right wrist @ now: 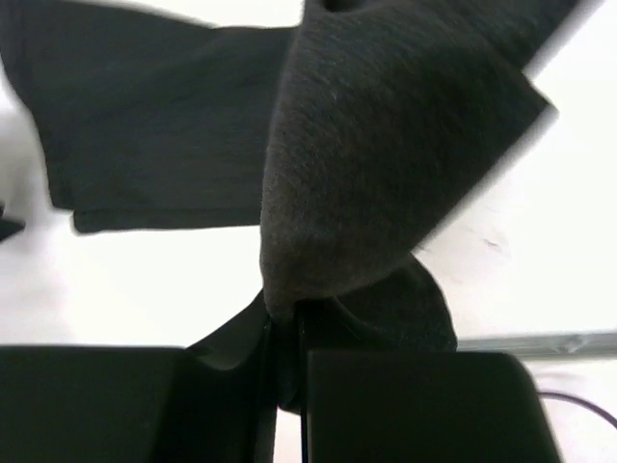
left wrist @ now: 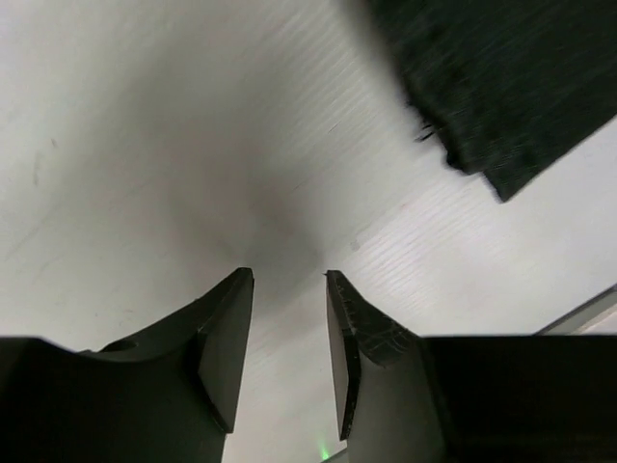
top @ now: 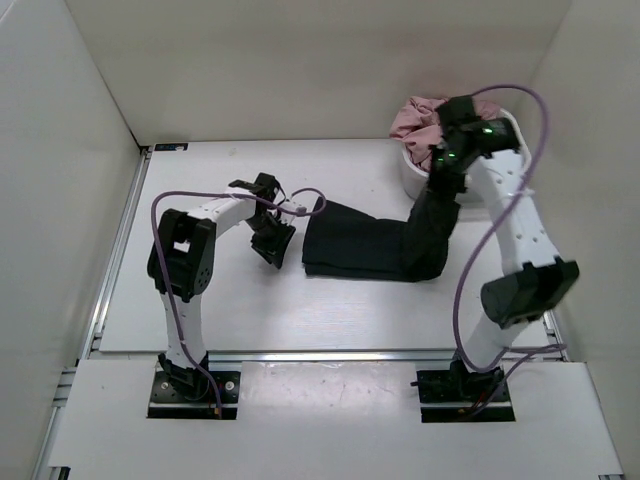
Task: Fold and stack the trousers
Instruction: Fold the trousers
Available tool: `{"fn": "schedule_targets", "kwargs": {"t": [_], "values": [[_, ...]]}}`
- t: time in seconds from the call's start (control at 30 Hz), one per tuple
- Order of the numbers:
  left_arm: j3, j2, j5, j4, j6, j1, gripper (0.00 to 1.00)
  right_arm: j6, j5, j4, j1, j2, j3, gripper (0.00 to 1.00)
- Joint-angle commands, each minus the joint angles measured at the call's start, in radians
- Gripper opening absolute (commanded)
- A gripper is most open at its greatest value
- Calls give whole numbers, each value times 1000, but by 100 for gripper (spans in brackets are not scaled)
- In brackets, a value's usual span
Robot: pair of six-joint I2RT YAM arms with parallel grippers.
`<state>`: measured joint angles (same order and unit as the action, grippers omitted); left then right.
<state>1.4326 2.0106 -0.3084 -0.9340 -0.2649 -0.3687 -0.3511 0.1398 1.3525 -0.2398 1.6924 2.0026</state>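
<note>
The robot's right gripper will next carry the trousers' fold across and down to release it, since the trousers' flat, uncovered end [top: 328, 225] [right wrist: 72, 106] lies below the gripper and to the left in the top view.
The black trousers [top: 365, 248] lie partly flat on the white table, with one end lifted up to the right. My right gripper [top: 440, 180] is shut on that lifted end and holds it above the table near the basket. In the right wrist view the black fabric [right wrist: 386, 164] hangs from the pinched jaws [right wrist: 287, 333]. My left gripper [top: 272, 243] is open and empty, just left of the trousers' left edge. In the left wrist view a corner of the trousers [left wrist: 501, 87] shows at the upper right, apart from the open fingers [left wrist: 289, 289].
A white basket [top: 412, 175] stands at the back right with a pink garment [top: 420, 118] in it. White walls enclose the table on three sides. A metal rail [top: 115, 250] runs along the left edge.
</note>
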Motion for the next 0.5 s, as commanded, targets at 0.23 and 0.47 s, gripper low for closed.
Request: {"fn": "schedule_targets", "kwargs": {"t": [0.23,0.47], "values": [[98,92,-138,44,-2,4,44,-133,-38,16,-285,386,409,0],[107,158,-113,44,-2,-7,37,-169,-250,-170,-346,434,323,0]]}}
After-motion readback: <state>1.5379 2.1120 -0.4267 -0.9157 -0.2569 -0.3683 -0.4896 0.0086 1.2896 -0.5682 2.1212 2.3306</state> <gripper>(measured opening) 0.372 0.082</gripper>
